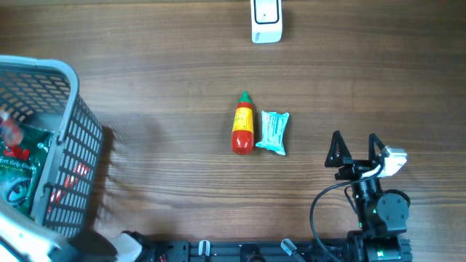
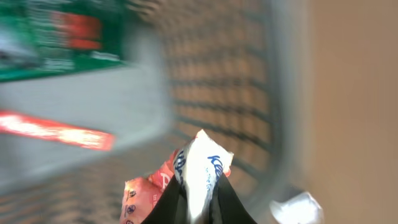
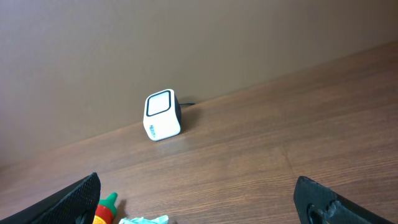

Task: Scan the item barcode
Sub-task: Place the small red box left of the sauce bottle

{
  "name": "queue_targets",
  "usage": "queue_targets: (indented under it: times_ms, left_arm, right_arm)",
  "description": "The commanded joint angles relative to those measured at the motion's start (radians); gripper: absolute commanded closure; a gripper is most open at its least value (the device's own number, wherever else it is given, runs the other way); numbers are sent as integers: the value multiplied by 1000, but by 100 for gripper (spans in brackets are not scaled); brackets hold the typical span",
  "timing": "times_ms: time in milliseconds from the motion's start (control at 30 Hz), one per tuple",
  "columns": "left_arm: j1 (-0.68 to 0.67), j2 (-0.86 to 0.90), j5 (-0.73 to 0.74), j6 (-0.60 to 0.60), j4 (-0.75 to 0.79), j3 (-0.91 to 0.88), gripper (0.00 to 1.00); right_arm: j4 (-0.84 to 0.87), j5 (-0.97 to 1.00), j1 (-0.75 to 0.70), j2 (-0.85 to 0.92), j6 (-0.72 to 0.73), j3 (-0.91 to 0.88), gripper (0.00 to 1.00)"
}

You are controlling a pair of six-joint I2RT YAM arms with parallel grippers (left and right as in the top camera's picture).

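I next need to lift my left gripper over the basket's rim, then lower it to the tabletop's bare wood beside the sauce bottle and release the packet.
In the left wrist view my left gripper (image 2: 200, 190) is shut on a white packet with blue lettering and a red-orange side (image 2: 202, 158), above the grey mesh basket (image 2: 249, 93). The view is blurred. The white barcode scanner (image 1: 266, 20) stands at the table's far edge and also shows as the scanner (image 3: 163, 115) in the right wrist view. My right gripper (image 1: 357, 149) hovers open and empty at the near right, its open jaws (image 3: 198, 180) facing the scanner.
A red sauce bottle with a green cap (image 1: 243, 125) and a teal packet (image 1: 274, 132) lie side by side mid-table, left of my right gripper. The basket (image 1: 73, 131) at the left holds a green package (image 2: 56, 37) and a red item (image 2: 56, 130).
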Motion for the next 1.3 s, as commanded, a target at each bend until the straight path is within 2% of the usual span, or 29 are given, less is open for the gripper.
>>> queue_targets:
  times_ms: [0,100,167,233,367,400,500,567,633,667,733,800,833,867,967,1067,1133,1200,1267]
  left_arm:
    - [-130,-114,421,143,16,14,96]
    - [-385,-172,420,286,4,13,96]
    - [-600,-174,309,292,4,7,96]
    - [-861,-164,112,190,34,-65,96]
    - [-1092,-146,-56,156,168,-242,96]
    - [-1187,-119,-97,105,277,-363,96]
    - [-1309,-25,-189,-7,491,-557,96]
    - [-1357,53,-211,-71,572,-619,96]
    - [-1393,160,-297,-206,583,-634,96]
    - [-1404,193,-311,-235,588,-634,96]
    - [-1424,293,-320,-332,612,-634,80]
    - [-1424,317,-322,-367,621,-634,48]
    - [-1424,310,-335,-367,622,-631,20]
    - [-1422,291,-340,-366,613,-620,2]
    - [-1419,206,-420,-359,547,-544,0]
    - [-1419,100,-533,-256,451,-410,0]
    - [-1419,6,-735,-227,361,-276,0]
    - [-1413,-64,-850,-227,324,-196,0]
    - [-1368,-145,-899,-228,312,-160,0]
  right_arm:
    - [6,14,2,-3,-11,-1,0]
    - [6,14,2,-3,-11,-1,0]
    - [6,14,2,-3,-11,-1,1]
    - [6,14,2,-3,-11,-1,0]
    - [6,14,2,-3,-11,-1,1]
    - [6,14,2,-3,-11,-1,0]
    - [6,14,2,-3,-11,-1,0]
    - [6,14,2,-3,-11,-1,0]
    - [6,14,2,-3,-11,-1,1]
    - [6,14,2,-3,-11,-1,0]
    - [6,14,2,-3,-11,-1,0]
    - [6,14,2,-3,-11,-1,0]
    - [6,14,2,-3,-11,-1,0]
    - [6,14,2,-3,-11,-1,0]
    - [6,14,2,-3,-11,-1,0]
    - [6,14,2,-3,-11,-1,0]
    - [6,14,2,-3,-11,-1,0]
    - [6,14,2,-3,-11,-1,0]
    - [6,14,2,-3,-11,-1,0]
